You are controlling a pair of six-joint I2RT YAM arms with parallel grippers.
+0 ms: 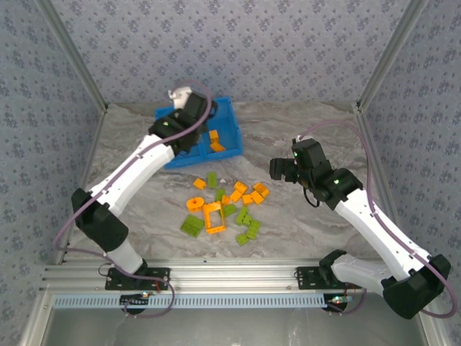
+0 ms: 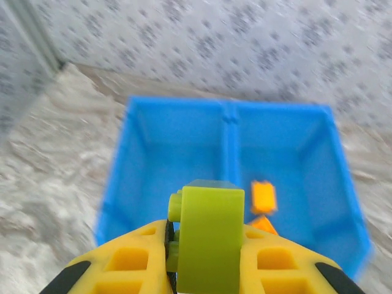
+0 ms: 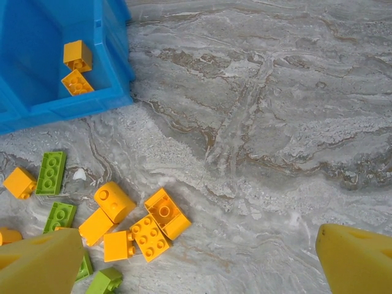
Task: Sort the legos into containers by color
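The tray's bare section is below, so my left gripper should next tip its fingers down, lower into it and release the green brick apart from the orange ones.
My left gripper is shut on a lime green brick and hangs over the near edge of the blue tray. The tray's left compartment looks bare; its right one holds two orange bricks. In the top view this gripper sits over the tray. Loose orange and green legos lie mid-table, among them an orange frame and a round orange piece. My right gripper hovers right of the pile, open with nothing between its fingers.
Orange bricks and a green plate lie left of the right gripper, with bare marble to its right. The tray's corner is at upper left. A white part of my left arm sits above the tray. Patterned walls enclose the table.
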